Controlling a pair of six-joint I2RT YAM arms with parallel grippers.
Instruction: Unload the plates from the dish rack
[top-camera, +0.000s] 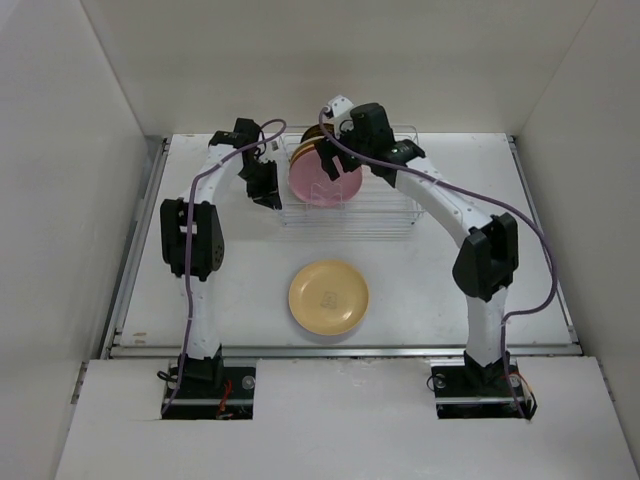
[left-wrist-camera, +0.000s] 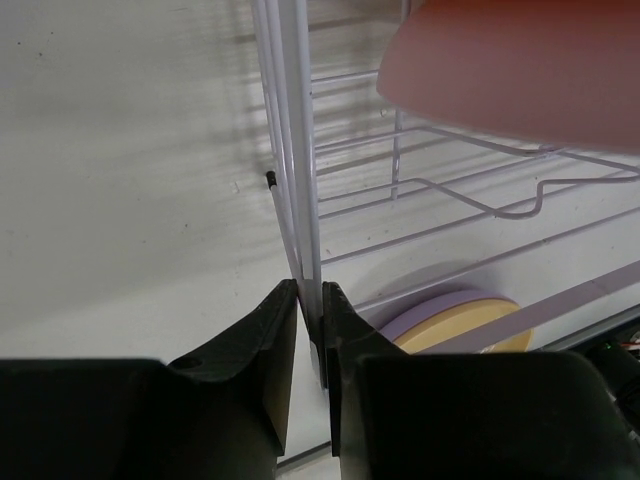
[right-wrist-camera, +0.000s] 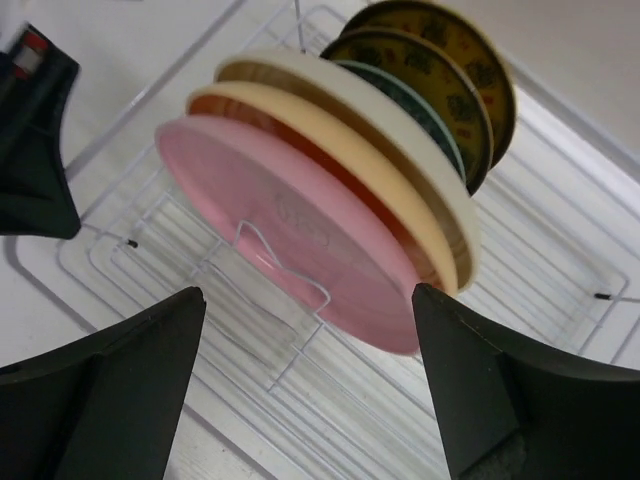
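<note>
My right gripper moves down and across onto the pink plate's side rim (top-camera: 360, 175) (right-wrist-camera: 406, 280) next, since that rim lies below it and toward the right in the wrist view.
The dish rack (top-camera: 400, 215) stands at the back of the table with several plates upright in it. A pink plate (right-wrist-camera: 290, 220) is at the front, cream ones behind it, then teal-patterned and brown-and-yellow plates (right-wrist-camera: 460, 70). My right gripper (right-wrist-camera: 308, 293) hangs open above the pink plate's (top-camera: 325, 182) edge with nothing held; from above, the right gripper (top-camera: 328, 160) sits over the row. My left gripper (left-wrist-camera: 310, 300) is shut on the dish rack's (left-wrist-camera: 300, 120) left rim wire; from above, the left gripper (top-camera: 268, 192) is at the rack's left end. A yellow plate (top-camera: 328, 297) lies flat on the table.
In the left wrist view the yellow plate on the table rests on a lavender plate (left-wrist-camera: 430, 312), seen through the rack wires. White walls enclose the table on the left, right and back. A metal rail (top-camera: 340, 350) runs along the near edge.
</note>
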